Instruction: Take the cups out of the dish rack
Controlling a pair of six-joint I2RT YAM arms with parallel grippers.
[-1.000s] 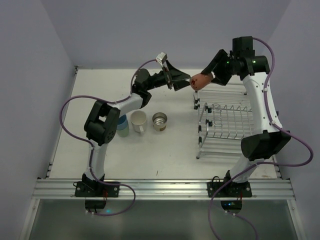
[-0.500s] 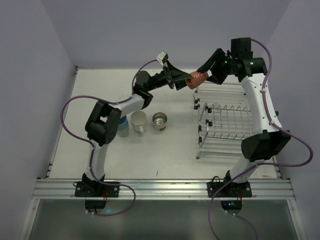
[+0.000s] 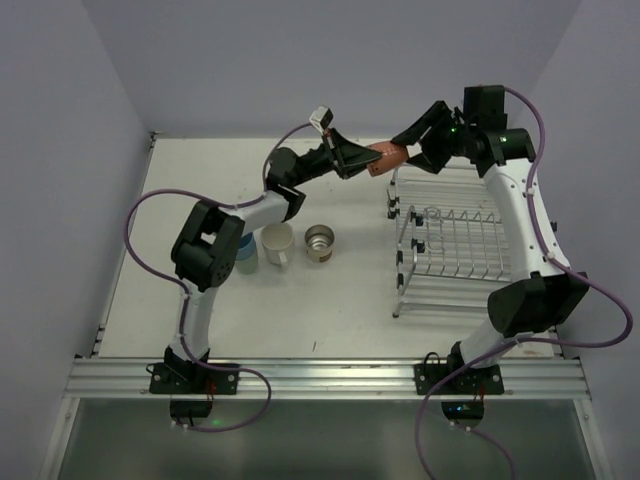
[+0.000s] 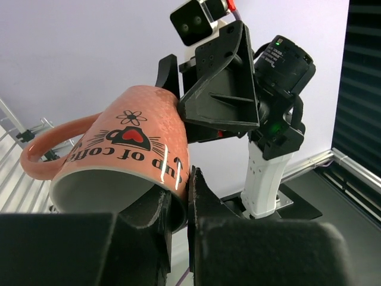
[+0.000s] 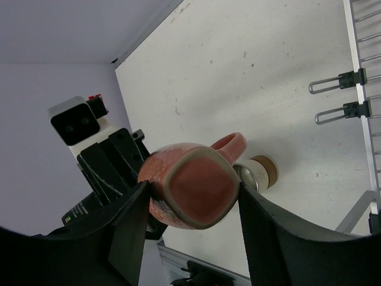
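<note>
My left gripper holds the pink cup, and clear tabletop on the cups' near side is below and back toward my base. It should next swing back, lower the pink cup and release it.
A salmon-pink cup with a handle (image 3: 383,160) hangs in the air left of the dish rack (image 3: 455,245), held between both arms. My left gripper (image 3: 364,163) is shut on its rim, one finger inside the mouth and one outside (image 4: 178,196). My right gripper (image 3: 406,152) is shut on the cup's body near the base (image 5: 191,193), a finger on each side. The cup (image 4: 128,152) carries black lettering and its handle points left in the left wrist view. The silver wire rack looks empty of cups in the top view.
Three cups stand on the table left of the rack: a light blue one (image 3: 243,252), a white one (image 3: 277,243) and a cream-tan one (image 3: 319,242), which also shows under the held cup (image 5: 259,171). The rack's rail and loops (image 5: 363,59) lie at the right.
My left gripper has stayed about in place and shut on the pink cup's rim. My right gripper has carried the cup a little left and up toward it.
</note>
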